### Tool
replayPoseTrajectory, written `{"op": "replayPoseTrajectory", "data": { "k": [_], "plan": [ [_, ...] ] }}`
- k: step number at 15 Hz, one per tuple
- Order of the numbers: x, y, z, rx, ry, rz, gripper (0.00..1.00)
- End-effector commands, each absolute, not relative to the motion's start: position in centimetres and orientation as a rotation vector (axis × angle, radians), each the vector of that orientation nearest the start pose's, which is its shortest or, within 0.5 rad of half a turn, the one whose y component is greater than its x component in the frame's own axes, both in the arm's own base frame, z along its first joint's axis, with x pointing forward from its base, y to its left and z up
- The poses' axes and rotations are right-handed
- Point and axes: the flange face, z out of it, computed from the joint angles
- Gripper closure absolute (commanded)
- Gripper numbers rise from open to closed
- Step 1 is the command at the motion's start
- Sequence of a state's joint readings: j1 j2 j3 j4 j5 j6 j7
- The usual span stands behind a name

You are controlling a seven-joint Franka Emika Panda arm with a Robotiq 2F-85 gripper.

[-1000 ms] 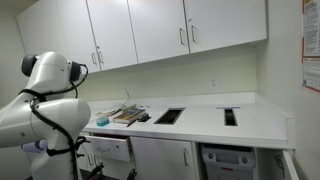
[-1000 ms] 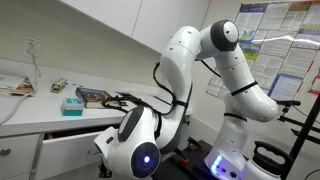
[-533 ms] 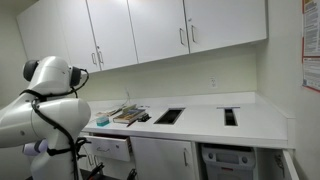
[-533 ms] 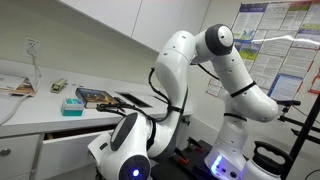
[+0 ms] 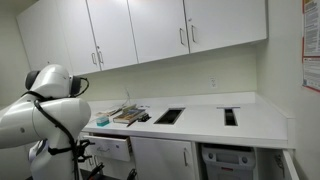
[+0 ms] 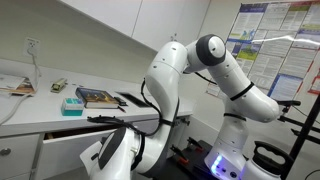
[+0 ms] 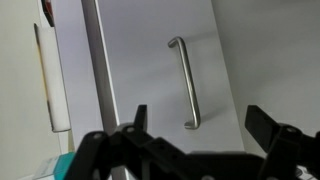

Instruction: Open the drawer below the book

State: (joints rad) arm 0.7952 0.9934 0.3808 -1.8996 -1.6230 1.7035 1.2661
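My fingers are open but still short of the bar. My gripper should next move in toward the drawer front, with its fingers on both sides of the handle's lower end [image 7: 193,116] in the wrist view.
The drawer's white front [image 7: 145,60] fills the wrist view, and its silver bar handle [image 7: 184,82] appears upright there. My gripper [image 7: 200,128] is open and empty, its two dark fingers [image 7: 140,118] standing a little back from the handle without touching it. The dark brownish book [image 6: 97,97] lies flat on the white counter above the drawer [image 6: 62,138], whose front seems to stand out a little from the cabinet. The book [image 5: 126,117] and drawer [image 5: 110,149] show in both exterior views. The arm's wrist [image 6: 120,158] hangs low in front of the drawer and hides the gripper there.
A small teal object [image 6: 72,104] lies beside the book. The counter [image 5: 200,122] has two dark openings. White upper cupboards [image 5: 150,30] hang above. Lower cupboard doors stand to the drawer's side. The robot's base [image 6: 235,150] stands by a wall with posters.
The arm has sunk lower and swung towards the drawer front over the last second. The book, the teal object and the drawer have not moved.
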Motion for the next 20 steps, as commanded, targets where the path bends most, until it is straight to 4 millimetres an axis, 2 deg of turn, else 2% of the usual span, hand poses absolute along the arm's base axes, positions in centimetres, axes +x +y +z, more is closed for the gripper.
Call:
{"op": "replayPoseTrajectory", "data": {
  "k": [1, 8, 9, 14, 20],
  "plan": [
    [28.2, 45.5, -2.4, 1.715, 1.019, 0.738, 0.0],
    [29.8, 45.9, -4.6, 1.623, 1.063, 0.792, 0.0],
    [29.5, 45.2, -4.3, 1.672, 1.057, 0.763, 0.0],
    [29.4, 45.2, -4.7, 1.67, 1.062, 0.761, 0.0],
    [30.4, 45.5, -4.7, 1.611, 1.035, 0.791, 0.0]
  ]
}}
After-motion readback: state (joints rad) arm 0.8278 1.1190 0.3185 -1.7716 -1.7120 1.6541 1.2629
